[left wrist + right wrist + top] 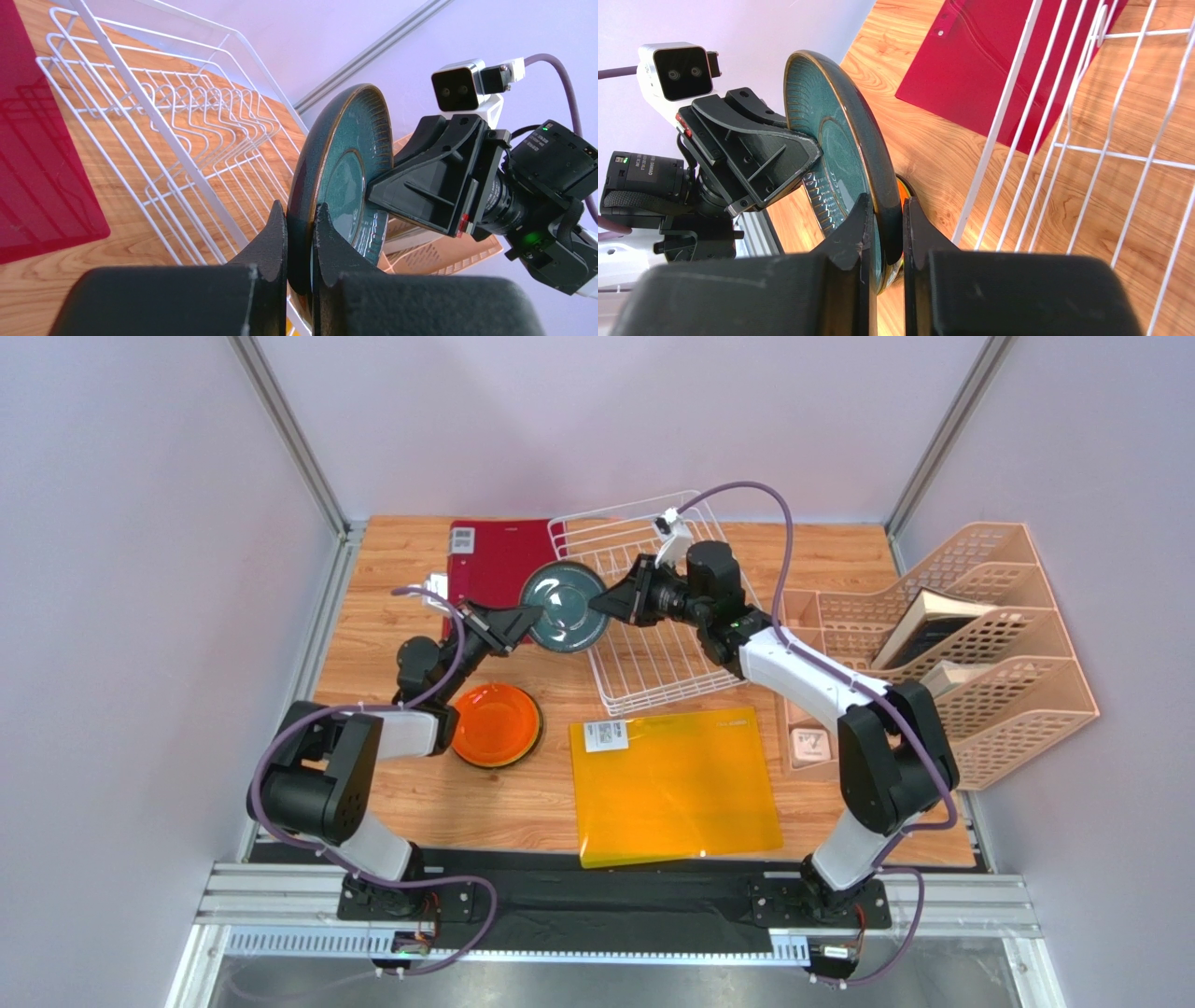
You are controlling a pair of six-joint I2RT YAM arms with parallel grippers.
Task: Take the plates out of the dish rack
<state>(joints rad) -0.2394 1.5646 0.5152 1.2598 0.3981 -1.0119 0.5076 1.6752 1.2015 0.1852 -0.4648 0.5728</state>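
I should next move my left gripper back and down to release the dark teal-grey plate [565, 609] onto the orange plate [495, 725], which lies below the gripper, toward my base.
A dark teal-grey plate [565, 609] is held tilted, face up, in the air just left of the white wire dish rack [638, 703]. My left gripper [526, 620] is shut on its left rim and my right gripper [606, 602] is shut on its right rim. In the left wrist view the left gripper [300, 208] pinches the plate [344, 161], with the rack [160, 131] behind. The right wrist view shows the right gripper [885, 203] clamping the plate [829, 105] beside the rack's wall [995, 126]. An orange plate [495, 725] lies flat on the table below. No plates show inside the rack.
A dark red mat [498, 560] lies behind the held plate, left of the rack. A translucent orange mat [673, 784] lies front centre. Peach perforated file holders [968, 651] with books stand at the right, with a small card [811, 745] beside them.
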